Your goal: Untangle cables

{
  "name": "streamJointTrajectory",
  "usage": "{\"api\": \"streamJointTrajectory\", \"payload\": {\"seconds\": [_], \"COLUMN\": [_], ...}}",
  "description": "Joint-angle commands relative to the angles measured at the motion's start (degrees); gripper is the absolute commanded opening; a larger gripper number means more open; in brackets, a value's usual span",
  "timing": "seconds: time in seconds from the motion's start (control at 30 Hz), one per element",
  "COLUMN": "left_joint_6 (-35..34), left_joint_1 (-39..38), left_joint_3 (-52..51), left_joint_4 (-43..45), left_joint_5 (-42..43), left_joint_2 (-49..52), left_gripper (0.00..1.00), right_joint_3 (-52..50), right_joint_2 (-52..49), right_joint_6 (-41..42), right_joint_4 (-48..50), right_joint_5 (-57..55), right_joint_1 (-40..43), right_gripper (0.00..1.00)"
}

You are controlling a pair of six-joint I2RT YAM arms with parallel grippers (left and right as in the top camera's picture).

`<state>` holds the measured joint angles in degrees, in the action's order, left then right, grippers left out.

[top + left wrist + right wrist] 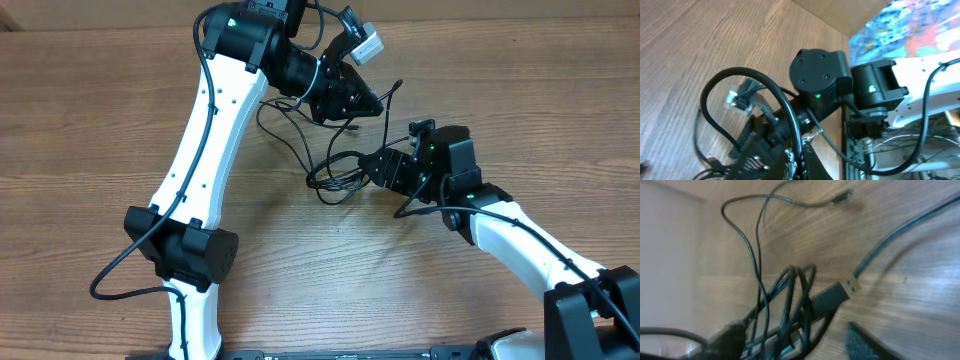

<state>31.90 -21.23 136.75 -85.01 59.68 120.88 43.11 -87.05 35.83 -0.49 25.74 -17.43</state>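
Observation:
My left gripper should move down and to the left in the overhead view, where spread pieces of cable lie below it, and let go of the cable there, clear of the bundle.
Thin black cables lie in a tangled bundle at the table's middle, with strands running up toward my left gripper. In the left wrist view that gripper is shut on one black cable, which loops up and away over the wood. My right gripper points left into the bundle. In the right wrist view its jaws stand apart around several cable loops. The right finger is clear of them. A USB plug lies just beyond, and a small plug lies farther off.
The left arm's white link crosses the table's left half from its base. The right arm comes in from the lower right. A bend of the held cable sticks up between the two grippers.

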Motion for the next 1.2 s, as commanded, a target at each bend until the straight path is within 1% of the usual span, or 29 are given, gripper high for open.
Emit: {"api": "streamJointTrajectory", "payload": {"seconds": [0.0, 0.13, 0.23, 0.27, 0.4, 0.47, 0.57, 0.67, 0.8, 0.9, 1.1, 1.17], "left_joint_6": [0.2, 0.3, 0.2, 0.2, -0.6, -2.6, -6.9, -7.7, -7.7, -7.7, -7.8, -9.5], "left_joint_1": [0.3, 0.3, 0.3, 0.4, 1.1, 1.6, 2.0, 2.0, 1.4, 1.0, -0.1, -0.3], "left_joint_3": [0.2, 0.2, 0.2, 0.2, 0.2, 0.2, 0.2, 0.2, 0.2, 0.2, 0.2, 0.2], "left_joint_4": [-1.0, -1.7, -1.6, -1.5, -1.2, 0.1, 2.2, 2.3, 1.6, 0.3, -2.5, -2.6], "left_joint_5": [4.3, 3.8, -0.8, -2.8, -7.5, -10.4, -15.9, -17.1, -17.3, -17.9, -18.8, -20.2], "left_joint_2": [0.2, 0.2, 0.2, 0.2, 0.2, 0.2, 0.2, 0.3, 0.8, 1.4, 3.0, 3.4], "left_gripper": [0.04, 0.04, 0.04, 0.04, 0.04, 0.04, 0.04, 0.04, 0.04, 0.04, 0.04, 0.04], "right_joint_3": [0.7, 0.7, 0.8, 0.9, 1.9, 3.5, 7.4, 12.1, 18.2, 21.3, 21.4, 21.3], "right_joint_2": [1.0, 1.0, 1.2, 1.5, 3.6, 5.2, 7.7, 9.7, 10.5, 10.5, 9.6, 8.5], "right_joint_6": [-0.4, -0.5, -3.1, -3.2, -3.1, -3.6, -6.8, -10.1, -14.1, -14.7, -14.7, -14.6], "right_joint_4": [0.4, 0.0, -0.7, -1.9, -10.0, -15.9, -24.3, -31.0, -36.3, -36.5, -28.9, -26.3], "right_joint_5": [-9.8, -14.0, -14.1, -14.2, -11.8, -11.5, -12.0, -13.3, -13.0, -12.6, -12.6, -12.6], "right_joint_1": [-0.5, -0.4, -0.4, -0.4, 0.5, 1.3, 2.3, 2.8, 2.8, 2.8, 2.6, 2.1], "right_gripper": [0.39, 0.15, 0.05, 0.04, 0.04, 0.04, 0.04, 0.04, 0.04, 0.04, 0.04, 0.04]}}
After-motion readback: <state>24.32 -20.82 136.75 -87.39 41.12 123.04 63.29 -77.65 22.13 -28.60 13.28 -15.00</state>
